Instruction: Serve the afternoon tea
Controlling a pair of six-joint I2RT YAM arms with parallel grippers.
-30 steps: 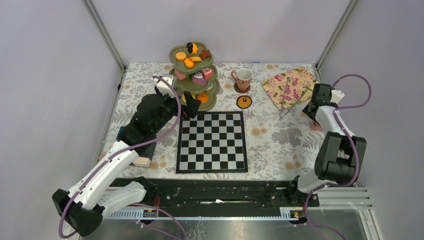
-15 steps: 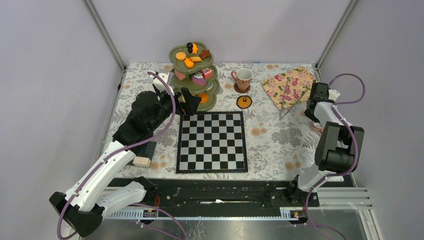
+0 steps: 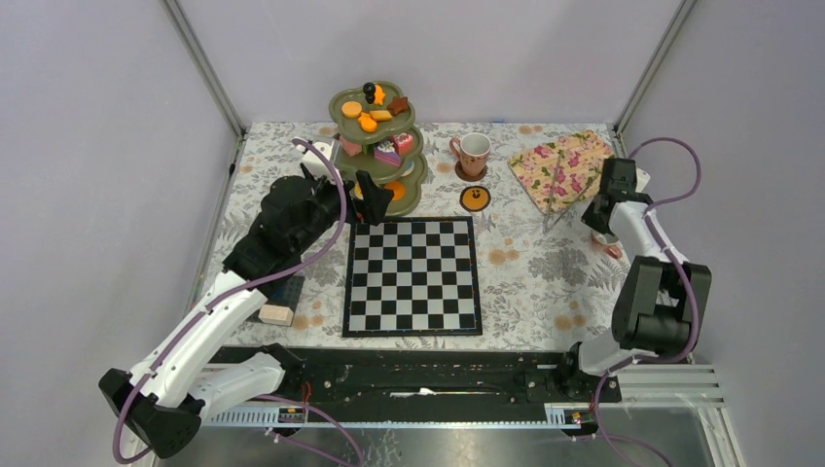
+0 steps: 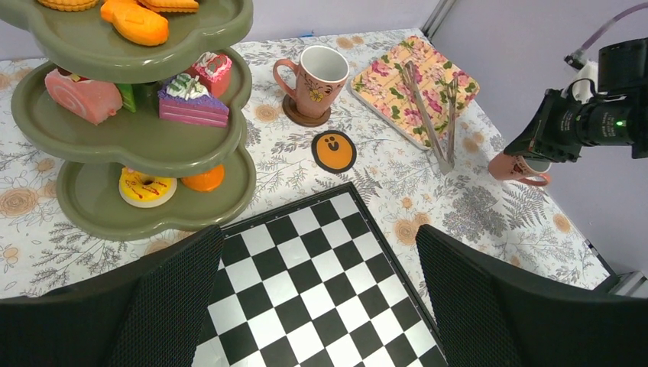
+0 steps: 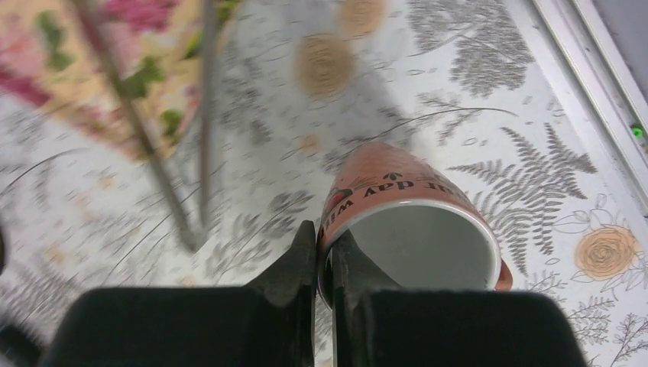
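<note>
Next, my right gripper carries the cup onto the bare orange face coaster [image 3: 475, 198] and releases it, since the coaster lies to the gripper's left in the top view.
The olive-green three-tier stand [image 3: 412, 195] holds orange, pink and brown toy pastries [image 3: 391, 151] at the back of the table. My left gripper [image 3: 366, 200] hovers open beside its lowest tier, over the chessboard's far-left corner; in the left wrist view its fingers [image 4: 176, 294] stand wide apart with nothing between them. One pink cup [image 3: 474, 153] sits upright on a brown coaster. My right gripper [image 5: 325, 252] is shut on the rim of the other pink cup [image 5: 413, 218], one finger inside and one outside, low over the cloth at the far right [image 3: 605, 229].
The chessboard [image 3: 413, 275] fills the middle. An orange face coaster [image 3: 474, 198] lies behind it. Metal tongs [image 4: 439, 122] rest on a floral napkin [image 3: 564, 165] at the back right. Blue and beige blocks [image 3: 277, 311] lie under the left arm.
My right gripper has closed on the cup's rim and its wrist has shifted slightly left. The left gripper has barely moved.
</note>
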